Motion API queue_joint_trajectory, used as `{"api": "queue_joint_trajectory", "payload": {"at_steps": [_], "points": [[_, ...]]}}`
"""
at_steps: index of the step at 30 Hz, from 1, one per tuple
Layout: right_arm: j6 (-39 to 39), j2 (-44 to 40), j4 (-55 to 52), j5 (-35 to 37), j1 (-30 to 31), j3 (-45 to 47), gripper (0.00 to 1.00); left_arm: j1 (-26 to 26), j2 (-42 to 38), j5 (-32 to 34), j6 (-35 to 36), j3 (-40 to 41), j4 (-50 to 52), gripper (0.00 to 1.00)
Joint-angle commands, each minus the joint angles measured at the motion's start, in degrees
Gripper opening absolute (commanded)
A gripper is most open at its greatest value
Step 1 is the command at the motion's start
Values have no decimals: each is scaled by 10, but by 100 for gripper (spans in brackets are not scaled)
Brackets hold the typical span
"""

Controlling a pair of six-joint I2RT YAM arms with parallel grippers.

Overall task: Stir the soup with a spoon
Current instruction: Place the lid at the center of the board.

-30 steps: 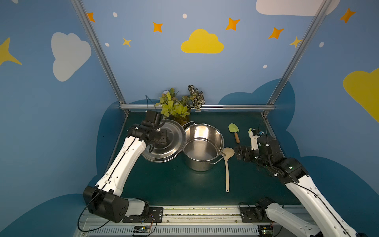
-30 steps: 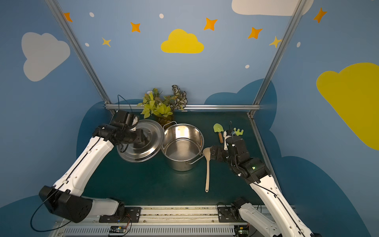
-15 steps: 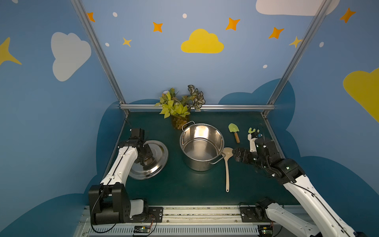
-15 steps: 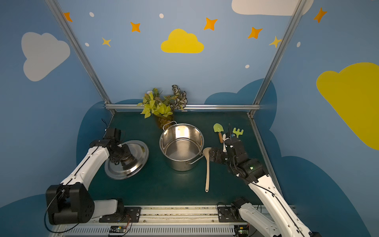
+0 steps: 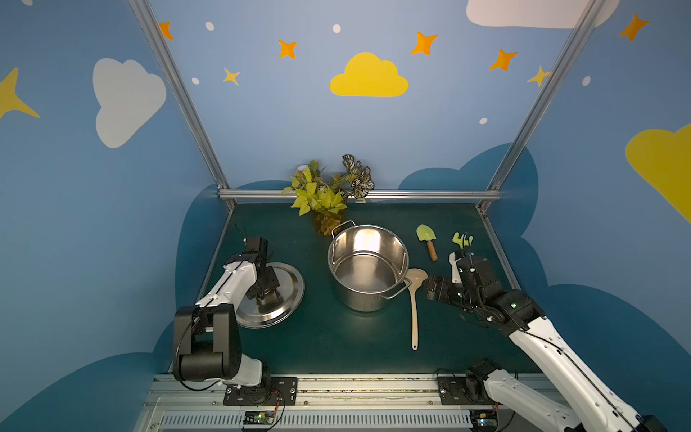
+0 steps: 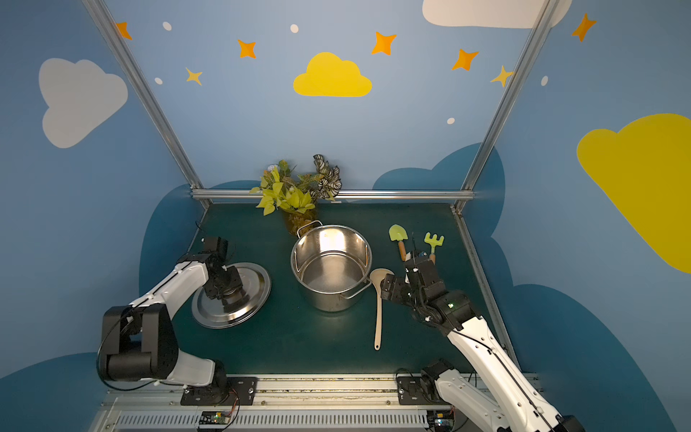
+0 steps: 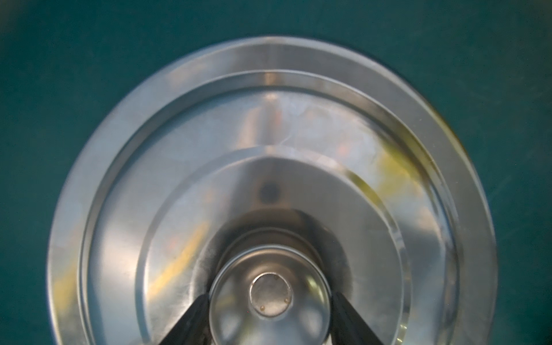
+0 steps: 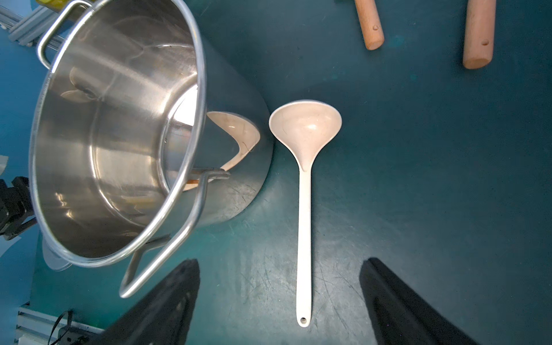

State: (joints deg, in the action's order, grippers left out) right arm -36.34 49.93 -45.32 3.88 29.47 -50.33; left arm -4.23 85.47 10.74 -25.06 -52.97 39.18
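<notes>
I should next bring my right gripper down onto the middle of the spoon's handle (image 5: 414, 312) (image 8: 304, 247) and close there, since the spoon lies flat on the tabletop below my open fingers.
The steel pot (image 5: 359, 299) stands open in the middle of the green table, and no soup can be made out inside it in both top views (image 6: 329, 276) or the right wrist view (image 8: 113, 134). The cream spoon (image 5: 414, 318) lies flat just right of the pot, bowl toward the back, also in a top view (image 6: 378, 318). My right gripper (image 5: 430, 290) hovers open beside the spoon's upper handle. In the right wrist view the spoon (image 8: 304, 224) lies between the fingers of that gripper (image 8: 280, 261), untouched. My left gripper (image 5: 263, 295) is shut on the knob of the flat lid (image 5: 288, 295), as the left wrist view shows (image 7: 268, 294).
The lid (image 7: 268, 119) lies on the table left of the pot. A small green trowel (image 5: 427, 237) and a green rake (image 5: 461, 239) lie at the back right. A potted plant (image 5: 325, 194) stands behind the pot. Metal frame rails edge the table.
My left arm has carried the lid away from the pot, leftward and toward the front, down onto the table. My right gripper has edged closer to the spoon.
</notes>
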Motion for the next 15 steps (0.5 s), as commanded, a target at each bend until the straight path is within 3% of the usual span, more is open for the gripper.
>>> {"api": "queue_joint_trajectory", "payload": {"at_steps": [1,9,15], "points": [[-19,0,-16,-6,2,16,90,-3,2,-1,3,4,-17,62],[-47,-14,-12,-27,2,52,89,-2,-15,-12,-7,16,-21,88],[-63,-1,-21,-31,6,64,83,12,-66,-39,-4,5,-11,93]]}}
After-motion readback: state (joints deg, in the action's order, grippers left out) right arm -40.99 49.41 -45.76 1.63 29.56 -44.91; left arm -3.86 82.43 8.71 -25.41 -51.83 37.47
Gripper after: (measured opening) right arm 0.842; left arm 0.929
